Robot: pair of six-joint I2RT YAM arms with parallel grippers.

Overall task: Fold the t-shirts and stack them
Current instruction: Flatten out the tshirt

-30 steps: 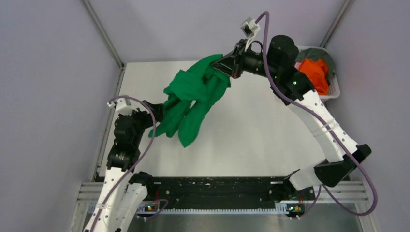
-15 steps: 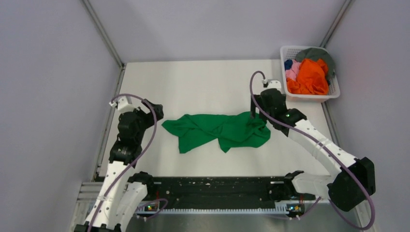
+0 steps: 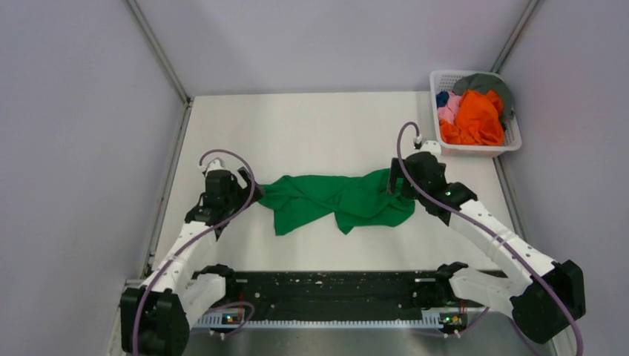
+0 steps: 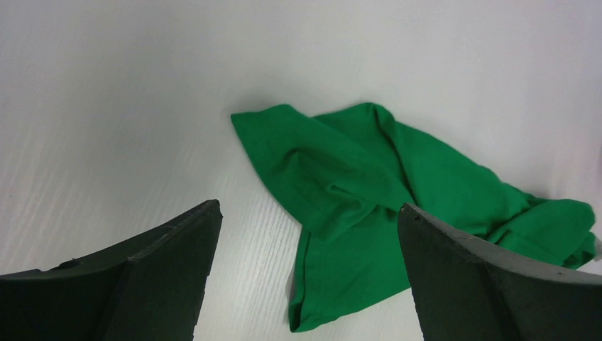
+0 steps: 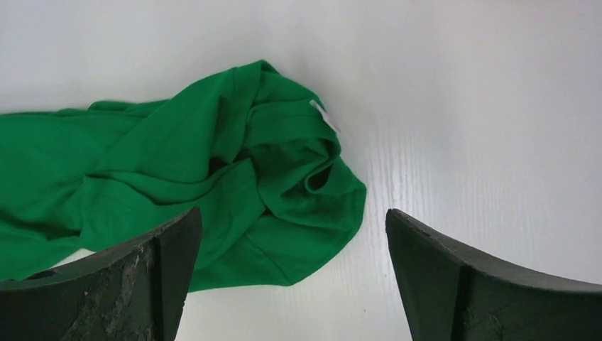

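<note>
My left gripper is above the pointed corner of the green t-shirt and next needs to go down and a little outward onto it, because that corner sticks out clear of the heap over bare table.
A bright green t-shirt (image 3: 337, 202) lies crumpled in a long heap on the white table, free of both grippers. My left gripper (image 3: 248, 182) is open at its left end; in the left wrist view the shirt (image 4: 369, 185) spreads just ahead of the wide-apart fingers (image 4: 309, 206). My right gripper (image 3: 395, 178) is open at the shirt's right end. The right wrist view shows the bunched cloth (image 5: 234, 177) with a small white tag (image 5: 324, 116) ahead of the open gripper (image 5: 292, 213). Orange (image 3: 478, 119), pink (image 3: 447, 111), blue (image 3: 442, 97) and grey (image 3: 486, 83) t-shirts fill the basket.
A white lattice basket (image 3: 512, 144) stands at the table's back right corner, against the right wall. Metal frame posts run along both walls. A black rail (image 3: 334, 289) with the arm bases spans the near edge.
The right gripper has opened and let go of the green t-shirt, which went from hanging in the air to lying on the table. Both arms have come down low at its ends.
</note>
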